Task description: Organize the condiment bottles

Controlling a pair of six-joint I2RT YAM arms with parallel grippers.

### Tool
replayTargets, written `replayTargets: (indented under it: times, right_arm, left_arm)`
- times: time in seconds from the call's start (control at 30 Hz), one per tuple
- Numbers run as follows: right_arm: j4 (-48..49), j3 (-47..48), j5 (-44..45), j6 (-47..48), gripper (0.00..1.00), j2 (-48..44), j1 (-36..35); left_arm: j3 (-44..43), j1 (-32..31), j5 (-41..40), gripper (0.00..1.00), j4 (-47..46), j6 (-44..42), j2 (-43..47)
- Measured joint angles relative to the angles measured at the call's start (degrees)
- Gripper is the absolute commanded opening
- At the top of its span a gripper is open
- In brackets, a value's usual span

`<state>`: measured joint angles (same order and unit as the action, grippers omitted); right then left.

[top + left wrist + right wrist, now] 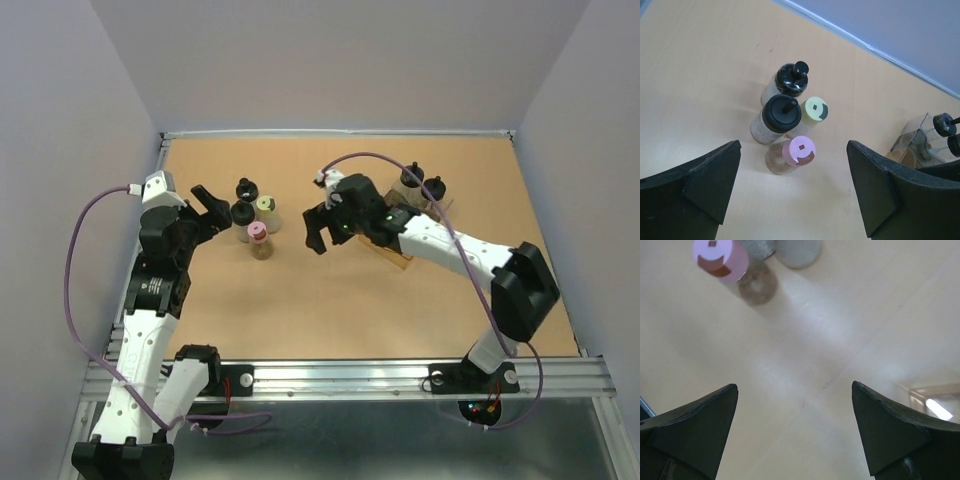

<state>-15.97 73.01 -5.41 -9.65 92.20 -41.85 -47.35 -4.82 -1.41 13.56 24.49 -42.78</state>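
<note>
My right gripper goes to the left in the top view and down around the bottle's pink cap [258, 230] [721, 258] next, since the cap stands below the gripper on that side.
Four condiment bottles stand clustered left of centre: a black-nozzle one [246, 189], a black-capped one [242, 212], a yellow-green-capped one [265, 205] and a pink-capped one [258, 237]. Two more black-capped bottles [412, 175] [434, 187] stand in the clear box at the right. My left gripper [212, 205] is open and empty just left of the cluster. In the left wrist view the left gripper [793, 170] faces the pink-capped bottle [799, 151]. My right gripper [318, 228] is open and empty, right of the pink bottle [720, 257], over bare table [794, 405].
The amber-tinted clear box [917, 137] sits at the right, partly hidden under my right arm [440, 245]. Raised table edges run along the back [340, 133] and the left [150, 210]. A metal rail [350, 375] crosses the near edge.
</note>
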Motion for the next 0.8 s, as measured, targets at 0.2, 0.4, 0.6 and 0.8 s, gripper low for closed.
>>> replayTargets:
  times: [0.2, 0.4, 0.6, 0.8]
  right_arm:
    - [0.4, 6.3, 2.2, 0.4, 1.0, 11.3, -8.2]
    - [2.0, 14.0, 4.7, 0.4, 1.0, 20.0, -12.2]
    - [4.8, 23.2, 6.5, 0.2, 1.0, 28.3, -13.5]
    - [5.4, 31.5, 8.5, -0.9, 0.94, 34.6, -13.5]
  left_arm:
    - [0.0, 0.0, -1.2, 0.99, 0.9, 0.1, 1.9]
    - [0.0, 0.0, -2.4, 0.99, 1.7, 0.3, 3.2]
    - [0.0, 0.0, -3.0, 0.99, 2.7, 0.4, 3.7]
    - [0.0, 0.0, -3.4, 0.99, 4.0, 0.4, 4.0]
